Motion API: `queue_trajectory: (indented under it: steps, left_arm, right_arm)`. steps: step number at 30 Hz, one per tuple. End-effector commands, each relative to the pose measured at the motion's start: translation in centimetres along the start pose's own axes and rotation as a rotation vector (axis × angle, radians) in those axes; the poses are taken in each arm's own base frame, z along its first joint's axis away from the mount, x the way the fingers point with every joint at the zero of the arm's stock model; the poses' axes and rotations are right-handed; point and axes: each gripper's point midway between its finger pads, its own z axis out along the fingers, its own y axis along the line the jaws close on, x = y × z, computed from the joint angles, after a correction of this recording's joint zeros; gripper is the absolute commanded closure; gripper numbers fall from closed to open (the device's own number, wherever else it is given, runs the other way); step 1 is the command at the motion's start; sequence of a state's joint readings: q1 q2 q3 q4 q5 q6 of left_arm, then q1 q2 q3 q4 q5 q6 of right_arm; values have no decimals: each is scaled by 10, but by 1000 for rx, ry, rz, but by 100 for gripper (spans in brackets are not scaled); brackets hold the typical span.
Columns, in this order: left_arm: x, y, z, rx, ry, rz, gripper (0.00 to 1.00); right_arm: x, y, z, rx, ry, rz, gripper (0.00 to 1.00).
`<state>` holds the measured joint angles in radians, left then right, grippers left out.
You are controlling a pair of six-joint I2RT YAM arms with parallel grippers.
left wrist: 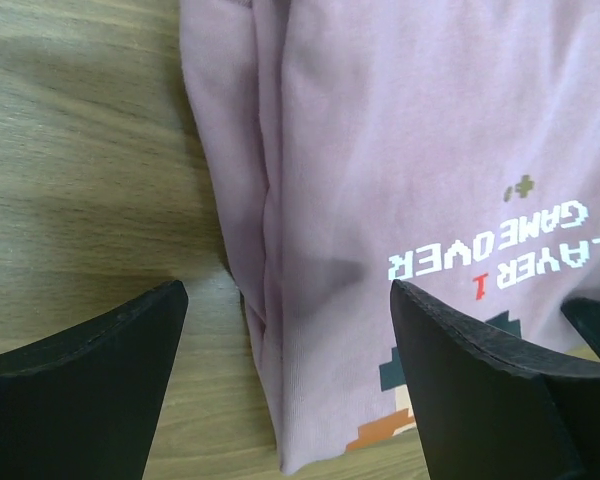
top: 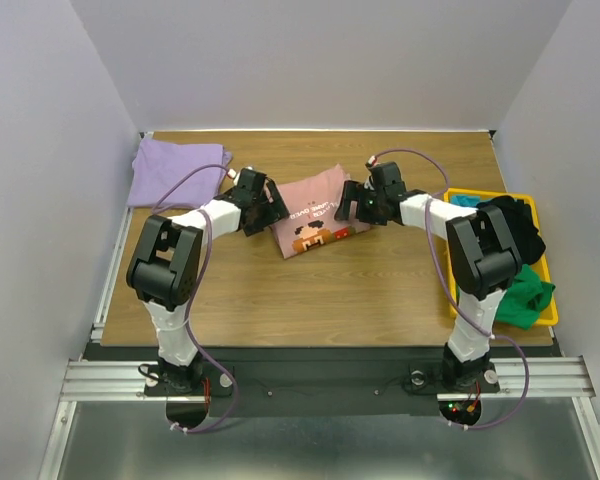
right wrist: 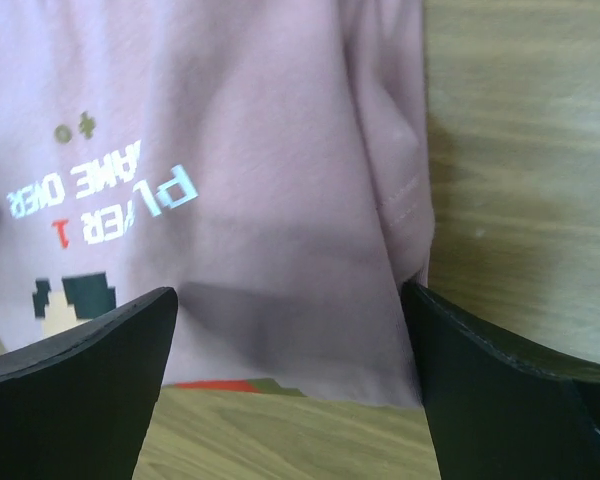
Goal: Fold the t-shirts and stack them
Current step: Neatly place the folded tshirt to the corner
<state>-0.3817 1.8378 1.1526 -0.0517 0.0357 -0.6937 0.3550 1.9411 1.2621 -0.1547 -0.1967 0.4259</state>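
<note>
My left gripper will go straight down around the folded edge of the pink shirt below it, and then it will close.
The dusty pink t-shirt (top: 315,212) lies folded on the table's middle, print facing up. My left gripper (top: 271,210) hovers open at its left edge. In the left wrist view the shirt's folded edge (left wrist: 280,300) runs between the spread fingers (left wrist: 100,380), nothing pinched. My right gripper (top: 351,206) is open at the shirt's right edge; the right wrist view shows the pink cloth (right wrist: 260,180) and its hem between the wide black fingers (right wrist: 500,380). A lavender t-shirt (top: 175,170) lies folded at the back left.
A yellow bin (top: 467,192) at the right edge holds black (top: 515,230), green (top: 525,298) and teal (top: 467,201) shirts in a heap. White walls close in the table on three sides. Bare wood (top: 320,300) lies in front of the pink shirt.
</note>
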Motion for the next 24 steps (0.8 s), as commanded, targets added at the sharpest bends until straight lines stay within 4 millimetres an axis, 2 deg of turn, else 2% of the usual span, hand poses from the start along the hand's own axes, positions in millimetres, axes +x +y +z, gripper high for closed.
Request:
queue_trajectory:
  steps: [1, 2, 3, 6, 8, 9, 10, 11, 13, 14, 16, 17, 18, 20, 21, 23, 24]
  left_arm:
    - [-8, 3, 4, -6, -31, 31, 11]
    - [-13, 9, 6, -39, -58, 37, 13]
    - [-11, 14, 11, -55, -49, 49, 19]
    - [-4, 11, 21, -29, -11, 83, 25]
    - [0, 12, 24, -27, 3, 92, 35]
    - [2, 17, 26, -46, 8, 92, 40]
    - [3, 17, 27, -50, 10, 98, 41]
    - [5, 18, 28, -52, 14, 102, 44]
    - [8, 17, 27, -49, 18, 123, 47]
    - [5, 18, 27, -66, -2, 135, 54]
    - [5, 12, 27, -69, -14, 169, 61]
    - [2, 10, 27, -72, -24, 183, 68]
    - [5, 10, 29, -80, -13, 204, 97]
    - [-1, 1, 29, -97, -37, 242, 100]
    - [1, 7, 29, -135, -24, 261, 100]
    - [-14, 9, 26, -191, -75, 274, 100]
    - [-19, 10, 21, -209, -89, 281, 100]
  right_arm:
    - [43, 21, -8, -87, 89, 16, 0]
    - [46, 24, -11, -92, 89, 14, 0]
    - [61, 27, -12, -90, 113, 13, 0]
    - [71, 36, -23, -106, 114, 12, 0]
    - [74, 34, -33, -98, 97, 13, 0]
    - [69, 29, -36, -62, 66, 26, 0]
    - [70, 22, -39, -27, 49, 41, 0]
    - [59, 23, -50, -15, -4, 55, 0]
    - [47, 12, -62, 52, -81, 74, 0]
    - [42, 13, -76, 52, -126, 92, 0]
    - [35, 5, -90, 97, -191, 117, 0]
    - [41, -2, -95, 117, -199, 128, 0]
    - [33, 2, -111, 107, -252, 147, 0]
    - [31, -12, -126, 162, -316, 171, 0]
    - [30, -17, -143, 174, -368, 171, 0]
    - [32, -24, -160, 195, -411, 175, 0]
    - [34, -32, -175, 214, -453, 177, 0]
